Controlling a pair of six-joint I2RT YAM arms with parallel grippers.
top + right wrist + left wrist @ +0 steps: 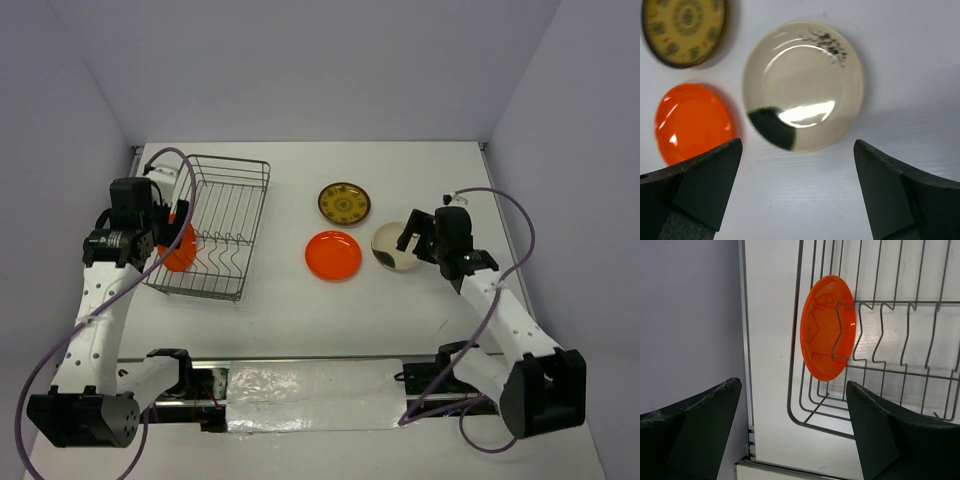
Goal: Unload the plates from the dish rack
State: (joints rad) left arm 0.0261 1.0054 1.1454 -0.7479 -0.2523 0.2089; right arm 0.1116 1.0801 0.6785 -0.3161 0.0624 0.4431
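Observation:
Next, my left gripper descends with open fingers onto the upper rim of the racked orange-red plate (804, 344), because the plate stands on edge with that rim pointing up.
An orange-red plate (827, 327) stands on edge in the near left corner of the grey wire dish rack (225, 215); it also shows in the top view (180, 250). My left gripper (795, 437) is open and empty, just short of that plate at the rack's left end. On the table lie another orange-red plate (333, 255), a yellow-gold plate with dark pattern (344, 203) and brown rim and a cream plate with a dark blotch (802, 85). My right gripper (797, 192) is open and empty, just off the cream plate's right rim (392, 247).
The table's left edge rail (743, 340) and the grey side wall run close beside the rack and my left gripper. A shiny strip (310, 385) lies along the near edge between the arm bases.

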